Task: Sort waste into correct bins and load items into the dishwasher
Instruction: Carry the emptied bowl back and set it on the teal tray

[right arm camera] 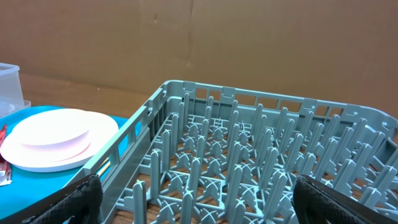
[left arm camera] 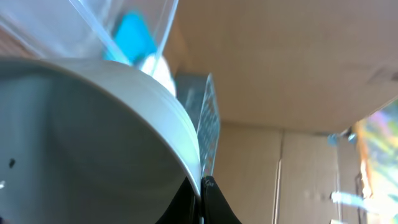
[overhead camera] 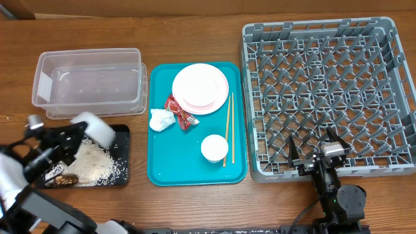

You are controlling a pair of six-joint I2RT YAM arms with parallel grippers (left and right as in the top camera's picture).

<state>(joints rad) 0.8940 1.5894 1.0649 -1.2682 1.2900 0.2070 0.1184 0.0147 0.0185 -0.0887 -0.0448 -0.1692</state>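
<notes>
The scraps are lying in the black tray, so next my left gripper should turn the bowl upright and lower it onto the bare near corner point(overhead camera: 173, 158) of the teal tray.
My left gripper point(overhead camera: 77, 134) is shut on the rim of a small pale bowl point(overhead camera: 94, 128), held tipped over the black tray point(overhead camera: 121, 177); rice-like scraps point(overhead camera: 97, 162) lie in that tray. In the left wrist view the bowl point(left arm camera: 93, 137) fills the lower left of the frame, its rim pinched between the fingers point(left arm camera: 202, 199). The clear tub point(overhead camera: 88, 81) is behind. The teal tray point(overhead camera: 159, 170) holds stacked white and pink plates point(overhead camera: 200, 87), a red wrapper point(overhead camera: 179, 112), a crumpled napkin point(overhead camera: 160, 119), chopsticks point(overhead camera: 228, 127) and a second bowl point(overhead camera: 214, 147). My right gripper point(overhead camera: 318, 148) is open at the grey rack's point(overhead camera: 325, 91) front edge.
A dark scrap point(overhead camera: 64, 179) lies at the black tray's front left. In the right wrist view the rack pegs point(right arm camera: 249, 162) lie straight ahead between the fingers point(right arm camera: 199, 193), with the plates point(right arm camera: 56, 138) to the left. A cardboard wall stands behind the table.
</notes>
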